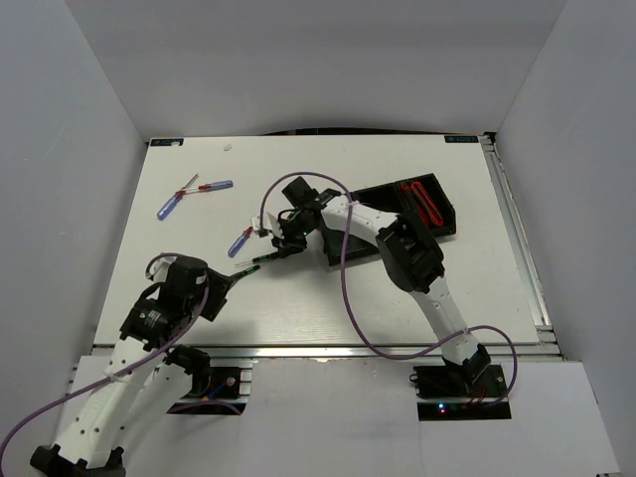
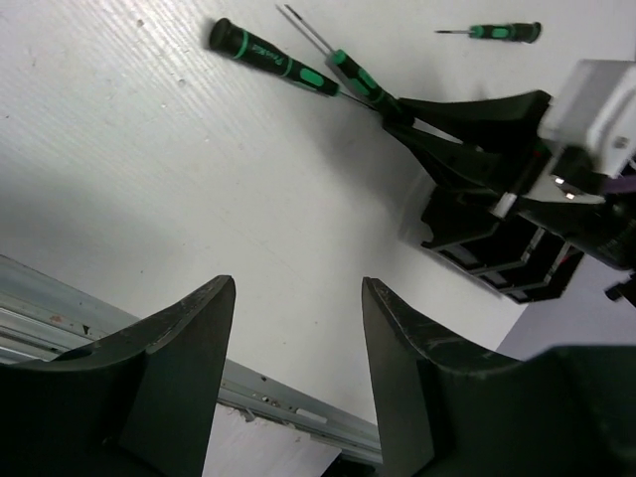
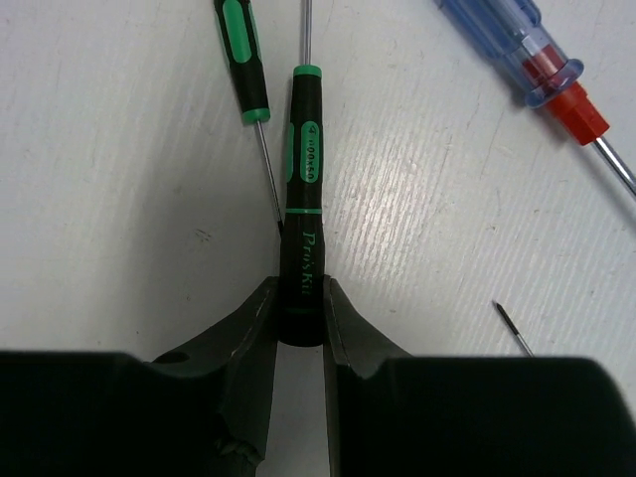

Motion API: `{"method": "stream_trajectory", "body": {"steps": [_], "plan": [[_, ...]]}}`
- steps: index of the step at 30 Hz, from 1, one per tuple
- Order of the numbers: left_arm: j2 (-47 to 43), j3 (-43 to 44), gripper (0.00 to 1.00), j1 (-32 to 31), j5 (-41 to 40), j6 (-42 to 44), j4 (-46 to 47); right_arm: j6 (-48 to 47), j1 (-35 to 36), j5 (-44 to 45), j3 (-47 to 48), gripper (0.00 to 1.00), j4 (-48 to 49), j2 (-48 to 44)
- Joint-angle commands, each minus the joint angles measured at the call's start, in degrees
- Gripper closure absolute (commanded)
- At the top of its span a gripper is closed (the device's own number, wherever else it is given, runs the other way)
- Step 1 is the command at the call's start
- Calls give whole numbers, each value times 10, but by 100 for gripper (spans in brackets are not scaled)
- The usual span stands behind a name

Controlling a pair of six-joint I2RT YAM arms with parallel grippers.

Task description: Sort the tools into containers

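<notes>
The robot's right gripper will lift the slim black screwdriver it is holding, and then carry it over the tray's middle section (image 1: 382,203).
My right gripper (image 3: 300,288) is shut on the butt end of a slim black screwdriver with green marks (image 3: 303,199), low over the white table; it also shows in the top view (image 1: 278,248). A second black-green screwdriver (image 3: 244,62) lies just left of it, and a blue-handled screwdriver with a red collar (image 3: 527,55) lies to the right. My left gripper (image 2: 298,298) is open and empty near the table's front edge (image 1: 227,288). The black three-compartment tray (image 1: 442,224) lies at the right, with red folding knives (image 1: 422,202) in its far compartment.
Two more blue-handled screwdrivers (image 1: 169,206) (image 1: 215,186) lie at the far left. A third black-green screwdriver (image 2: 507,32) lies beyond the right gripper. The metal table rail (image 2: 119,308) runs under my left gripper. White walls enclose the table.
</notes>
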Motion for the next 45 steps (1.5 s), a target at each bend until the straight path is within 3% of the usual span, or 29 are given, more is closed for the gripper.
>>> {"method": "stream_trajectory", "body": {"steps": [1,5,7,12,18,24,29,34,38,41,45], "plan": [[22,-3,36,2,-22,-34,7,36,0,-27,-6,83,4,-57],[57,6,38,2,-26,-17,37,75,-7,-57,-5,86,0,-99],[75,19,39,2,-27,33,58,89,-14,-69,-6,87,-12,-128],[162,64,39,2,-10,223,94,142,-43,-98,-33,91,-43,-206],[248,99,35,2,73,426,171,209,-141,-85,-115,93,-49,-301],[317,114,35,2,60,544,188,291,-262,-6,-268,95,23,-397],[373,114,35,2,34,606,190,379,-287,117,-389,100,126,-447],[404,116,36,2,33,637,202,419,-290,196,-411,100,184,-442],[425,116,36,2,28,654,206,440,-302,211,-410,100,187,-421],[432,114,36,2,28,659,206,440,-314,203,-424,91,188,-420],[434,102,36,2,23,663,214,421,-320,184,-441,63,189,-420]]}}
